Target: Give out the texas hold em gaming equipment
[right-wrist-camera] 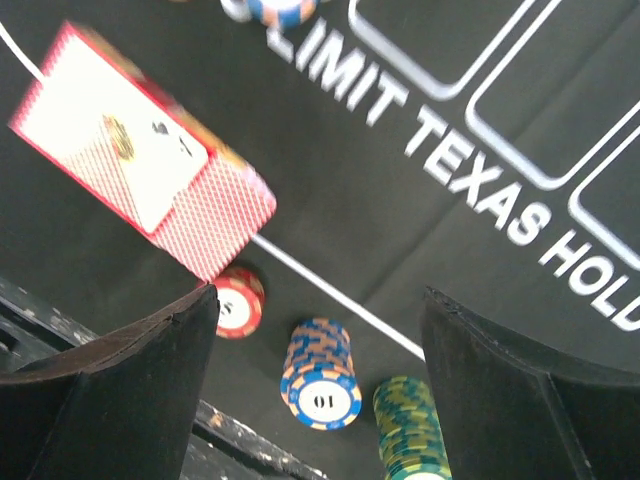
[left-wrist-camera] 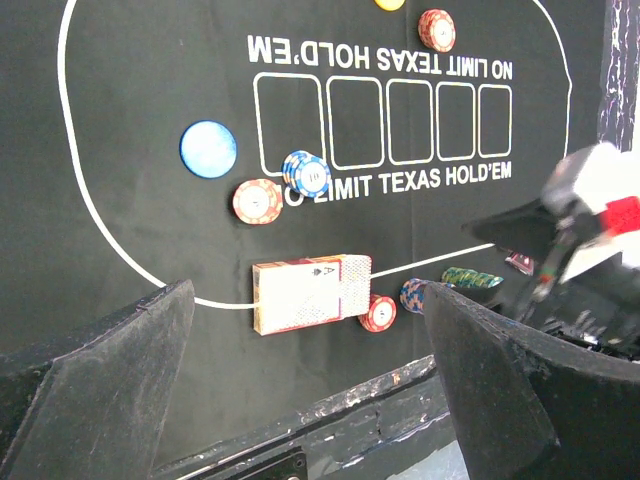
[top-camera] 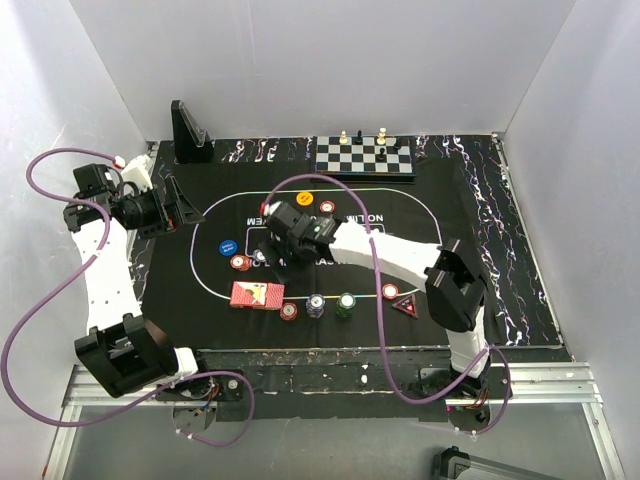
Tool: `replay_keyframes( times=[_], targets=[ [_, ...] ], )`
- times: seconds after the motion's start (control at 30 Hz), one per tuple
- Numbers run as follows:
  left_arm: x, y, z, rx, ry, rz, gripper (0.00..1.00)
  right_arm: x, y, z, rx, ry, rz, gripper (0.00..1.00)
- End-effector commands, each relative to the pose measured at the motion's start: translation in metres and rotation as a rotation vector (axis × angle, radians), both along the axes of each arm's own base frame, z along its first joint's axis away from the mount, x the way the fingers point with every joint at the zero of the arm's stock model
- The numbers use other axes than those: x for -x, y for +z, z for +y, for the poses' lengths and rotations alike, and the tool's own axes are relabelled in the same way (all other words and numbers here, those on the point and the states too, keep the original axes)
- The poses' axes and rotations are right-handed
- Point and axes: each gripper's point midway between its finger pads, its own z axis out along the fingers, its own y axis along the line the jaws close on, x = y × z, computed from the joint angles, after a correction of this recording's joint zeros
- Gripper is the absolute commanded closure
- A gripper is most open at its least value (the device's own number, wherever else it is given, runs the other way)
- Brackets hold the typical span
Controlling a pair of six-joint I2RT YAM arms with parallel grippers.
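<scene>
Next, my right gripper moves down and back toward the mat's near edge around the blue chip stack [top-camera: 316, 304] [right-wrist-camera: 322, 375] and closes, as it shows between open fingers.
A deck of red-backed playing cards [top-camera: 257, 295] lies on the near side of the mat, with a red chip [top-camera: 289, 311], a blue chip stack [top-camera: 316, 304] and a green chip stack [top-camera: 345, 303] to its right. The dark red triangular marker [top-camera: 405, 305] sits beside another red chip [top-camera: 390, 291]. My right gripper [top-camera: 270, 245] hovers open over the mat's middle. In its wrist view the right gripper [right-wrist-camera: 320, 295] holds nothing, and the blue stack [right-wrist-camera: 322, 375] and the deck [right-wrist-camera: 150, 170] lie below. My left gripper [top-camera: 190, 213] is open and empty at the mat's left edge. Its wrist view looks across at the deck [left-wrist-camera: 310, 293].
Loose chips lie left of centre: blue [top-camera: 228, 246], red [top-camera: 240, 262], blue-white [top-camera: 260, 256]. An orange chip [top-camera: 304, 198] and a red one [top-camera: 328, 207] sit farther back. A chessboard [top-camera: 365, 155] with pieces stands at the back. A black stand [top-camera: 190, 135] is at back left.
</scene>
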Motion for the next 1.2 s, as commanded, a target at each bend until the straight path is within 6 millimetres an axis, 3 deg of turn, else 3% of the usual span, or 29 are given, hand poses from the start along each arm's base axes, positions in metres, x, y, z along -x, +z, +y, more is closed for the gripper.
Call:
replay_keyframes(
  times=[0.0,0.2,0.43,0.77,1.03,1.17],
  targets=[
    [0.004,0.007,0.0,-0.014,0.011,-0.035,0.0,0.034,-0.022,-0.019,0.071,-0.004,0.031,0.12],
    [0.005,0.008,-0.002,-0.001,0.009,-0.035,0.0,0.05,-0.044,-0.037,0.098,-0.031,0.071,0.1],
    [0.004,0.008,-0.002,0.001,0.007,-0.037,0.0,0.057,-0.054,-0.045,0.103,-0.043,0.097,0.1],
    [0.005,0.002,-0.001,-0.006,0.005,-0.027,0.0,0.067,-0.059,-0.049,0.104,-0.048,0.12,0.3],
    [0.004,0.002,-0.001,-0.002,0.007,-0.027,0.0,0.069,-0.059,-0.053,0.108,-0.063,0.121,0.53],
    [0.003,0.002,-0.001,-0.001,0.007,-0.03,0.0,0.067,-0.051,-0.053,0.095,-0.066,0.109,0.62]
  ],
)
